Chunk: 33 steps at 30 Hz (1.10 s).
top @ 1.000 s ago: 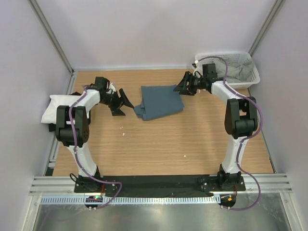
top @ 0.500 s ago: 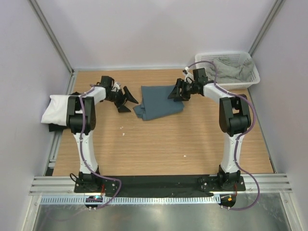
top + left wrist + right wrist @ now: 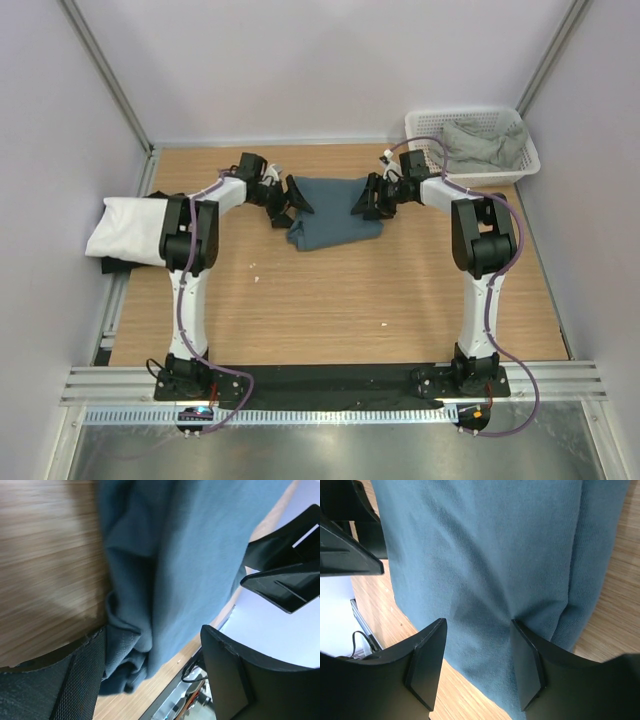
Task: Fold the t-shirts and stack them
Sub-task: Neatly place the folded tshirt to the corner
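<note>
My left gripper, the blue shirt's bunched edge (image 3: 299, 223) (image 3: 128, 642) between its open fingers, slides deeper onto it next, toward the right in the top view, and closes.
The slate-blue t-shirt (image 3: 335, 210) lies folded on the table's far middle, its left edge bunched. My left gripper (image 3: 290, 207) is open, its jaws straddling the bunched left edge (image 3: 125, 650) just above the wood. My right gripper (image 3: 364, 200) is open, its jaws low over the shirt's right part (image 3: 485, 555), with cloth between the fingers (image 3: 427, 660). Neither is closed on the cloth. A folded white t-shirt (image 3: 130, 228) lies at the left edge on a black t-shirt (image 3: 110, 265). The grey-green t-shirt (image 3: 480, 142) is in the basket.
The white mesh basket (image 3: 528, 158) stands at the far right corner. The white walls and metal frame posts close in the table at left, right and back. Bare wood (image 3: 350, 300) spreads between the blue shirt and the arm bases.
Both grippers have moved inward to the slate-blue shirt: the left from near the white shirt rightwards to its left edge, the right from beside the basket leftwards onto its right side.
</note>
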Available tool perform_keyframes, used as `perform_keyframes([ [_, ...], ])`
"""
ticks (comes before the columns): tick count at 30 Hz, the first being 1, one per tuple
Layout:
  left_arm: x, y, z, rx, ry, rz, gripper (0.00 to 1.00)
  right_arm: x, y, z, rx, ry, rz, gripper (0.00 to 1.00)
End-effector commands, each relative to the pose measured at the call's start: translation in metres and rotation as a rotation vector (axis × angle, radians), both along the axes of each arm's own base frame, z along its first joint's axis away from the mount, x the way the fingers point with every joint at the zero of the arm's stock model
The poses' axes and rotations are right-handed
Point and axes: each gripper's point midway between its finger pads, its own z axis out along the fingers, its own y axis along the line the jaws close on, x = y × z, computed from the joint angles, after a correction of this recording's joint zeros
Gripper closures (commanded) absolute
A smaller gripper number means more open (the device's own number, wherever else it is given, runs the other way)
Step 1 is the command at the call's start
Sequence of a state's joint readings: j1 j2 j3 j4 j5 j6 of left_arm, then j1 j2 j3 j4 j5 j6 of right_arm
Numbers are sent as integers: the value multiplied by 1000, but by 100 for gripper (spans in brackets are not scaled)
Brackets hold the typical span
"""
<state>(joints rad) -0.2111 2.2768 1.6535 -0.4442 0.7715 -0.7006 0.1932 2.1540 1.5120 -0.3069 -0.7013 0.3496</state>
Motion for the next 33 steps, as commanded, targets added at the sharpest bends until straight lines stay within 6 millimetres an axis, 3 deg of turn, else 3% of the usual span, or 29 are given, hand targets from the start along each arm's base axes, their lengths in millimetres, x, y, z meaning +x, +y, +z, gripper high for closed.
perform_keyframes([
  [1,-4,-12,-41,56,38,-13,25,1,-2,-4,-12,-9,-1,41],
  [9,2,-46,-50,18,14,-54,31,-3,-4,-8,-18,3,-4,40],
  [12,6,-53,-48,0,-5,-65,52,-3,-3,-10,-22,6,-3,40],
  [13,7,-53,-48,-1,-9,-62,71,-3,-2,-8,-21,1,-3,40],
  [15,7,-53,-44,3,-19,-64,93,-2,-3,-5,-20,-7,-4,41],
  [16,9,-52,-34,2,-40,-70,100,-1,-3,-3,-23,-14,-3,40],
  [19,6,-45,-15,12,-90,-111,100,0,-4,13,-23,-50,2,41],
  [20,9,-44,8,10,-145,-133,100,-1,-5,18,-28,-65,16,41],
  [21,0,-35,14,57,-130,-158,100,0,-5,28,-28,-91,24,41],
  [22,0,-27,22,98,-196,-212,100,4,-6,51,-24,-147,30,41],
  [23,2,-21,49,118,-271,-238,100,4,-9,61,-38,-183,47,41],
  [25,-3,1,68,203,-328,-306,100,11,-19,93,-69,-278,35,41],
  [26,-6,9,77,229,-343,-332,100,13,-23,103,-85,-309,32,41],
  [27,-23,24,79,284,-287,-366,100,14,-29,108,-107,-334,32,40],
  [28,-23,29,88,311,-350,-435,100,15,-36,122,-120,-371,20,40],
  [29,-40,38,90,330,-290,-472,100,14,-41,123,-140,-377,11,40],
  [32,-53,61,94,393,-272,-530,100,9,-52,129,-183,-417,11,39],
  [33,-54,67,103,407,-292,-517,100,5,-53,127,-192,-418,18,39],
])
